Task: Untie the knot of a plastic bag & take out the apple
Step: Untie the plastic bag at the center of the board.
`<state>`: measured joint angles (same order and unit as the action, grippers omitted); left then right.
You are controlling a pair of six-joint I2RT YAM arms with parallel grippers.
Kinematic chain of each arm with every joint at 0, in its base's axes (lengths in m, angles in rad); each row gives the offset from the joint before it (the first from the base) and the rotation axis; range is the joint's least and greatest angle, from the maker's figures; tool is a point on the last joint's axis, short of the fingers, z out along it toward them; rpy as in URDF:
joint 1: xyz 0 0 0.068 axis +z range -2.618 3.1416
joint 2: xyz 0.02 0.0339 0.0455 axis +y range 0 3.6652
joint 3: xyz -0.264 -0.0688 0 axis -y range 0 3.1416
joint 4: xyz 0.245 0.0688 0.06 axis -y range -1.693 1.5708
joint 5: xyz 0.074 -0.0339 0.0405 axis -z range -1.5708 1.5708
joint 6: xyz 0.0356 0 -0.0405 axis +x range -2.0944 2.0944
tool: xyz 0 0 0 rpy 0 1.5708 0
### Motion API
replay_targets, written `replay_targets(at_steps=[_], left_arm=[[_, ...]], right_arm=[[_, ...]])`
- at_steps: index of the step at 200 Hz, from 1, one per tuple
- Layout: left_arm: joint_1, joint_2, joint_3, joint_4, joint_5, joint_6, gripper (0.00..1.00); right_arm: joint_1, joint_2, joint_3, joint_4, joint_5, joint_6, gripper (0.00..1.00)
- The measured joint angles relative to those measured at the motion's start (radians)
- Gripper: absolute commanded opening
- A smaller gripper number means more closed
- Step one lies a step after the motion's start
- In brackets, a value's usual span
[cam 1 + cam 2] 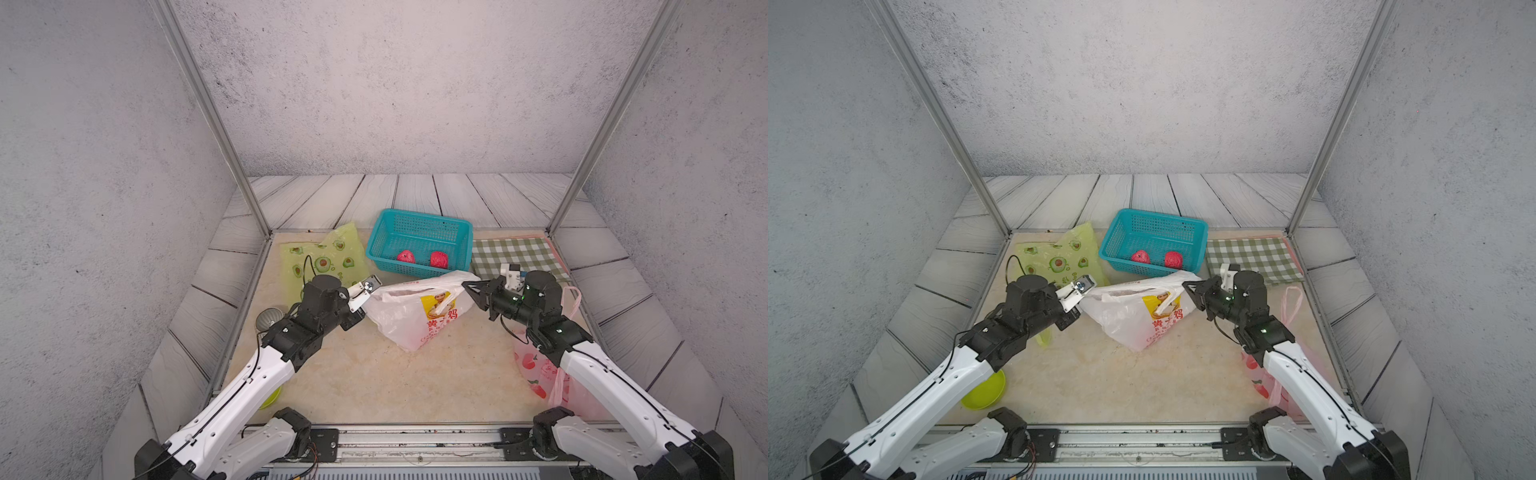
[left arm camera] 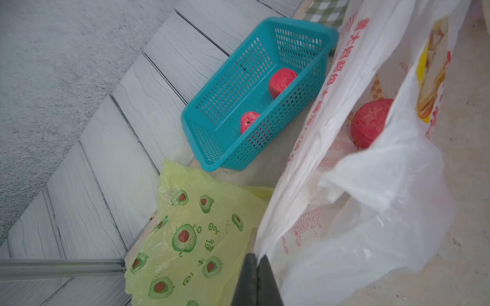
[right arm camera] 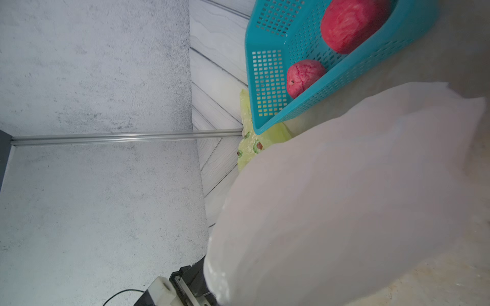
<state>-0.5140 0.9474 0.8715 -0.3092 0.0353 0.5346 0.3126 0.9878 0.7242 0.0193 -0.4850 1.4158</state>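
Note:
The left gripper moves down next, back toward the bare tabletop below and back of it, and releases the bag's rim.
A white plastic bag [image 1: 409,316] with red print stands mid-table in both top views, pulled out between the two arms. My left gripper [image 2: 256,258] is shut on the bag's left rim, beside the wrist camera mount [image 1: 365,291]. At the bag's right upper corner, my right gripper [image 1: 465,284] has its black fingers closed to a point on the plastic. The bag's mouth gapes, and in the left wrist view a red apple [image 2: 371,123] lies inside. No knot is in view. In the right wrist view the bag [image 3: 344,198] hides the jaws.
A teal basket [image 1: 428,217] behind the bag holds two red apples [image 1: 406,257] [image 1: 439,259]. A green avocado-print bag [image 1: 320,257] lies back left and a checked cloth [image 1: 515,253] back right. A pink bag [image 1: 536,370] sits under the right arm, and a green bowl [image 1: 984,390] under the left.

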Motion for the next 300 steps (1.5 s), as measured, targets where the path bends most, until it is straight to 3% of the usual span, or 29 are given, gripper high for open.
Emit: replay_targets(at_steps=[35,86,122,140,164,171,181,189,197,200,227,235,238,267,300], left_arm=[[0.056,-0.014,0.028,0.042,0.097,-0.039,0.0],[0.093,0.166,0.242,0.047,0.188,-0.069,0.0],[0.088,0.172,0.345,0.049,0.267,-0.071,0.0],[0.045,0.115,0.294,0.056,0.273,-0.074,0.0],[-0.101,-0.02,0.076,0.087,0.251,-0.124,0.0],[-0.143,-0.048,0.003,0.098,0.243,-0.148,0.0],[-0.187,-0.075,-0.095,0.104,0.233,-0.187,0.0],[-0.21,-0.084,-0.156,0.105,0.221,-0.214,0.21],[-0.232,-0.097,-0.211,0.101,0.207,-0.245,0.56],[-0.239,-0.102,-0.226,0.096,0.203,-0.257,0.64],[-0.278,-0.226,-0.251,0.046,0.176,-0.325,0.82],[-0.28,-0.263,-0.218,0.033,0.177,-0.328,0.92],[-0.28,-0.272,-0.201,0.026,0.177,-0.327,0.99],[-0.281,-0.249,0.04,-0.01,0.218,-0.317,0.99],[-0.281,-0.058,0.229,-0.067,0.299,-0.333,0.99]], right_arm=[[-0.043,0.047,-0.004,-0.002,-0.072,-0.002,0.0],[-0.075,0.364,0.209,0.176,-0.186,0.019,0.0],[-0.071,0.338,0.236,0.26,-0.27,0.01,0.0],[-0.056,0.275,0.129,0.296,-0.29,-0.016,0.0],[-0.031,0.182,-0.145,0.3,-0.293,-0.086,0.02],[-0.027,0.171,-0.223,0.286,-0.29,-0.111,0.1],[-0.026,0.168,-0.317,0.264,-0.29,-0.136,0.31],[-0.026,0.166,-0.382,0.244,-0.29,-0.158,0.39],[-0.026,0.156,-0.43,0.224,-0.29,-0.177,0.45],[-0.026,0.151,-0.441,0.217,-0.291,-0.191,0.47],[-0.025,-0.003,-0.449,0.103,-0.292,-0.295,0.57],[-0.025,-0.067,-0.419,0.042,-0.283,-0.342,0.59],[-0.025,-0.091,-0.406,0.016,-0.278,-0.357,0.59],[-0.026,-0.304,-0.221,-0.23,-0.201,-0.541,0.59],[-0.026,-0.411,-0.124,-0.409,-0.171,-0.666,0.56]])
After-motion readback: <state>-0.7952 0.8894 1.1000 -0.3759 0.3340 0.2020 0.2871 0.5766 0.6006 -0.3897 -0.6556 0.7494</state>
